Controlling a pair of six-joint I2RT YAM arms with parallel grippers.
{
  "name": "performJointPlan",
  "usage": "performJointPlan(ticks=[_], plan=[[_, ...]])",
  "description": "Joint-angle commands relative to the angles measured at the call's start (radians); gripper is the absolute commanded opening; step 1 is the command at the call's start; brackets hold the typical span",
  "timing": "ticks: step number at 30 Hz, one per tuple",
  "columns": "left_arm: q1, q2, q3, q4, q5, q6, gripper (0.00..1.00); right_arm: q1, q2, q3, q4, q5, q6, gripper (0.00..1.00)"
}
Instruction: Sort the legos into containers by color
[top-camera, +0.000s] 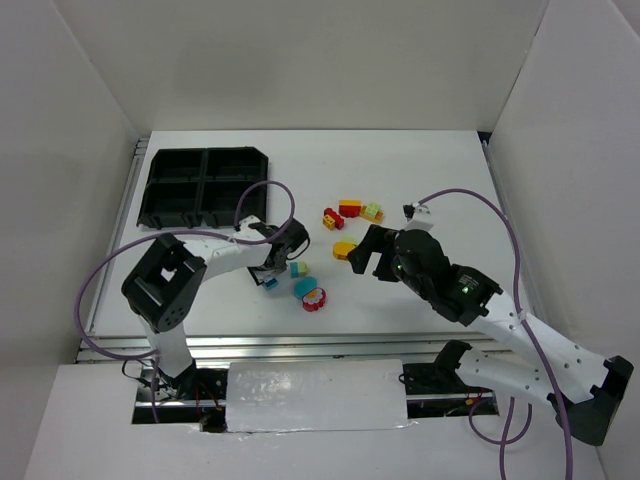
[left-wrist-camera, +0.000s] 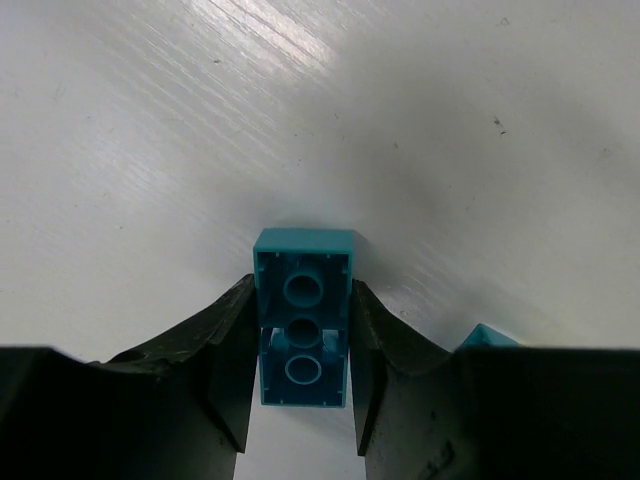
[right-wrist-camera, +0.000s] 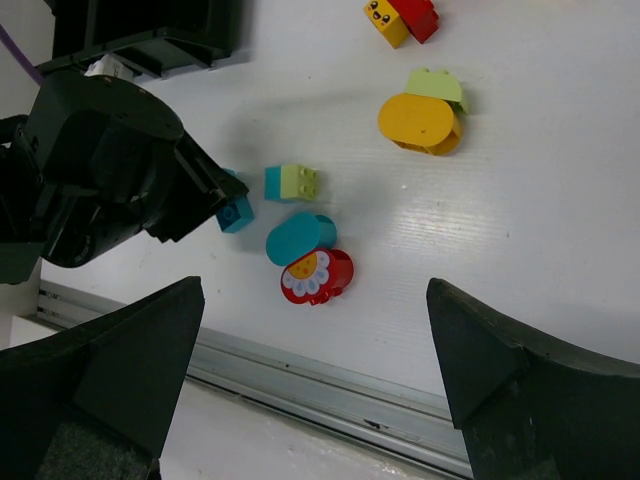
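Observation:
My left gripper lifts outward over the black tray's far section (top-camera: 237, 163), beside the open table, next, then lowers and releases, since the tray lies outward of it.
My left gripper (left-wrist-camera: 300, 345) is shut on a teal-blue brick (left-wrist-camera: 303, 320), its fingers pressed against both long sides, with the brick down at the white table. From above, this brick (top-camera: 270, 284) shows under the left gripper (top-camera: 272, 272). My right gripper (right-wrist-camera: 315, 380) hangs open and holds nothing, above the middle of the table. Loose legos lie nearby: a teal-and-green brick (right-wrist-camera: 291, 182), a teal rounded piece (right-wrist-camera: 298, 238), a red flower piece (right-wrist-camera: 318, 276), and a yellow rounded piece (right-wrist-camera: 420, 123) with a lime-green one (right-wrist-camera: 437, 86). The containers are one black tray (top-camera: 205, 188) at the far left.
More bricks lie mid-table: a red one (top-camera: 333, 218), a red-and-yellow one (top-camera: 350, 208) and a lime-green one (top-camera: 372, 212). A metal rail (right-wrist-camera: 330, 390) runs along the table's near edge. White walls enclose the table on three sides. Purple cables loop over both arms.

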Motion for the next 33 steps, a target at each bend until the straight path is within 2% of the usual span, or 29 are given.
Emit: performJointPlan(ticks=[1,3,6,7,9,10,11,13,15,22,29,33], plan=[[0.012,-0.062,0.032,-0.055,-0.064,0.003,0.0,-0.003,-0.003,-0.001,0.027,0.007,-0.014,1.0],[0.017,-0.118,0.062,-0.069,-0.102,0.036,0.0,-0.003,-0.004,-0.002,0.028,0.01,-0.015,1.0],[0.029,-0.221,0.143,-0.032,-0.182,0.174,0.0,-0.004,0.002,-0.005,0.036,0.001,-0.017,1.0],[0.061,-0.254,0.178,-0.003,-0.188,0.274,0.0,-0.006,0.01,-0.005,0.045,-0.003,-0.018,1.0],[0.125,-0.268,0.21,0.112,-0.129,0.379,0.0,-0.009,0.022,-0.004,0.051,-0.016,-0.02,1.0],[0.203,-0.259,0.245,0.141,-0.097,0.446,0.0,-0.009,0.03,-0.002,0.054,-0.023,-0.02,1.0],[0.24,-0.247,0.266,0.165,-0.032,0.474,0.0,-0.012,0.034,-0.002,0.056,-0.026,-0.021,1.0],[0.333,-0.186,0.342,0.21,0.005,0.525,0.01,-0.012,0.037,-0.005,0.059,-0.027,-0.023,1.0],[0.375,-0.12,0.393,0.276,0.029,0.578,0.03,-0.015,0.039,-0.013,0.064,-0.03,-0.026,1.0],[0.492,0.083,0.594,0.425,0.115,0.649,0.13,-0.02,0.042,-0.013,0.061,-0.053,-0.037,1.0],[0.54,0.227,0.648,0.509,0.138,0.665,0.23,-0.026,0.051,-0.016,0.053,-0.059,-0.055,1.0],[0.549,0.282,0.692,0.522,0.146,0.666,0.36,-0.027,0.068,-0.015,0.058,-0.062,-0.061,1.0]])
